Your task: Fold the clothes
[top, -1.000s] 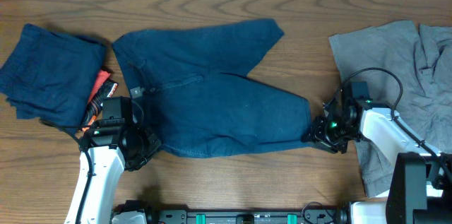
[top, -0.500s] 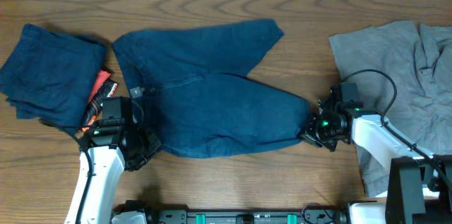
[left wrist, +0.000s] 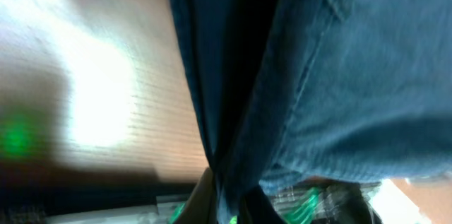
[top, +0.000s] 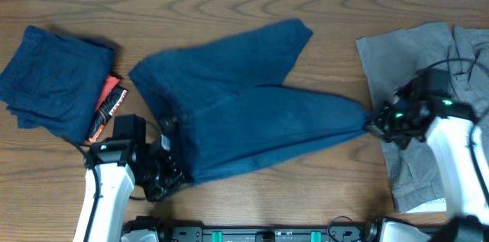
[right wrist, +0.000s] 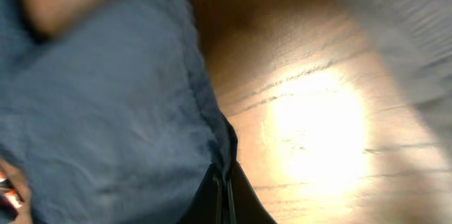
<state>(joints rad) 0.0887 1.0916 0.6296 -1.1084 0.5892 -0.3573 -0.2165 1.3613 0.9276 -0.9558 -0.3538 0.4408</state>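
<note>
My right gripper should lift the pinched hem outward, because the other leg lies farther out, and then bring it down onto that leg's end.
A dark navy pair of the clothes lies stretched across the middle of the wooden table. My left gripper is shut on its waistband corner at the front left. In the left wrist view the cloth bunches into the closed left gripper. My right gripper is shut on the end of the leg at the right, and the fabric runs taut to it. The right wrist view has the navy hem pinched in the right gripper, above bare wood.
A folded navy pile sits at the far left with a red and black object beside it. Crumpled grey garments cover the right end, under my right arm. The table's front edge is close to both arms.
The right gripper has shut on the leg end and pulled it to the right. The left gripper has shifted right and toward the front, and the garment is now drawn taut and slanted.
</note>
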